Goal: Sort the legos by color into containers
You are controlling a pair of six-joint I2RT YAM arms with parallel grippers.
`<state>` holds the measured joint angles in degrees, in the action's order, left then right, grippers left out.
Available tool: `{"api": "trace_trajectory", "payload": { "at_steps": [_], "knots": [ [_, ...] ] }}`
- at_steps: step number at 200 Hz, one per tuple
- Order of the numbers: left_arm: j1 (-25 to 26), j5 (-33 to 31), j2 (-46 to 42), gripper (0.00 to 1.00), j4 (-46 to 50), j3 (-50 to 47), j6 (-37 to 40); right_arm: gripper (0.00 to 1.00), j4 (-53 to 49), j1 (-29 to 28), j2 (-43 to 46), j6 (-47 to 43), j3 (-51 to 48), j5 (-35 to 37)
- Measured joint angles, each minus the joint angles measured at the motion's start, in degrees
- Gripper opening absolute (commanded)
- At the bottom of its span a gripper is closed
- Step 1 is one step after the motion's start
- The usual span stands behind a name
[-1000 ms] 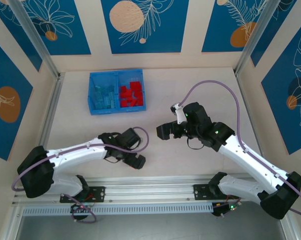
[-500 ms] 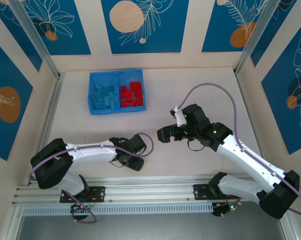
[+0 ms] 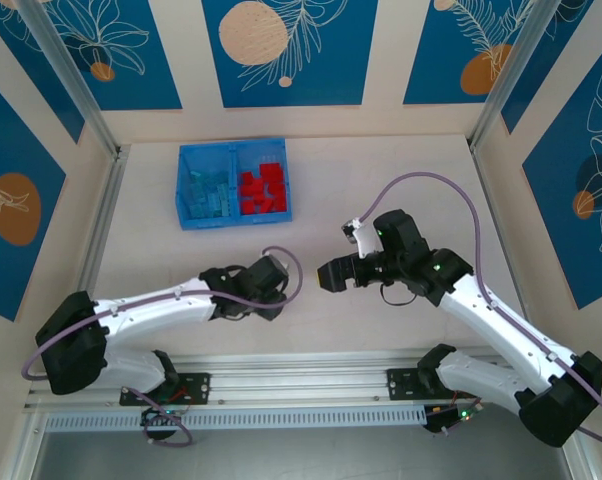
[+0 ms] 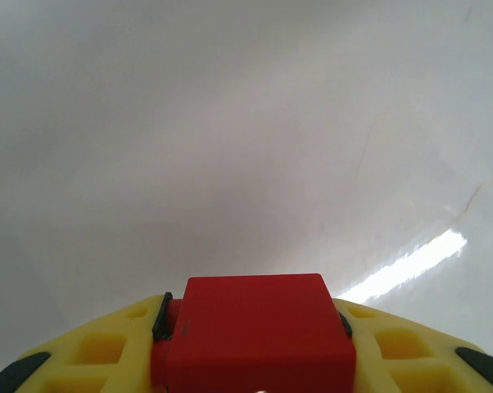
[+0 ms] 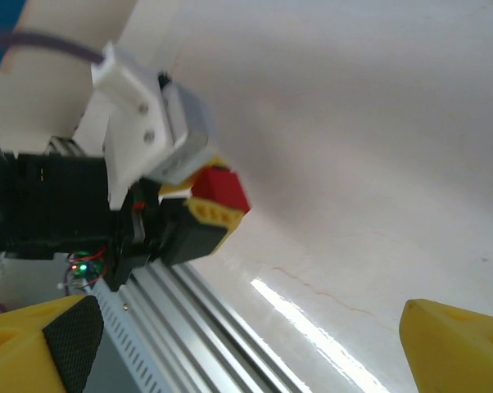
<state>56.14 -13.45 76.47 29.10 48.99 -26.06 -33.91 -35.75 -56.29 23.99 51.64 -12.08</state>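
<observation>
Next, my left gripper moves up and outward from the near tabletop, over the blue bin's container of red legos. It then releases its lego where the color matches.
My left gripper (image 3: 272,292) is low over the table's near middle, shut on a red lego (image 4: 259,332) that sits between its yellow fingers (image 4: 107,348). The right wrist view shows that same red lego (image 5: 222,190) in the left gripper's grip, just above the table. My right gripper (image 3: 331,274) hovers a little to the right of it, open and empty, its fingertips (image 5: 455,344) far apart. The blue bin (image 3: 233,146) stands at the back left. Its left container holds light blue legos (image 3: 209,190) and its right container holds red legos (image 3: 262,188).
A metal rail (image 3: 301,375) runs along the near table edge under both arms. Blue patterned walls and metal posts (image 3: 66,80) close in the sides and back. The pale tabletop (image 3: 381,180) spreads between the bin and the arms.
The left gripper has shut on the red lego and drawn it slightly away from the near rail. The right gripper has shifted a little toward the near edge, still open.
</observation>
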Motion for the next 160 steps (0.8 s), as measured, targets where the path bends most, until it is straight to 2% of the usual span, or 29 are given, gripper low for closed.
{"api": "trace_trajectory", "payload": {
  "at_steps": [37, 66, 113, 160],
  "knots": [
    [-8.5, -4.0, 2.0, 0.26, -3.7, 9.2, 7.0, 0.95, 0.0, 0.9, 3.8, 0.6, 0.3, 0.7],
    [-16.3, -5.3, 7.7, 0.27, -9.2, 16.2, 10.9, 0.95, 0.5, 2.1, 6.5, 1.9, 1.0, 3.6],
    [-24.1, -9.4, 25.6, 0.31, -17.6, 31.5, 17.9, 0.95, 0.2, 2.4, 7.0, 4.6, 1.9, 6.9],
    [-30.1, -10.0, 42.7, 0.35, -18.4, 47.1, 20.3, 0.95, -0.2, 2.4, 7.0, 5.6, 5.6, 8.9]
  ]
}}
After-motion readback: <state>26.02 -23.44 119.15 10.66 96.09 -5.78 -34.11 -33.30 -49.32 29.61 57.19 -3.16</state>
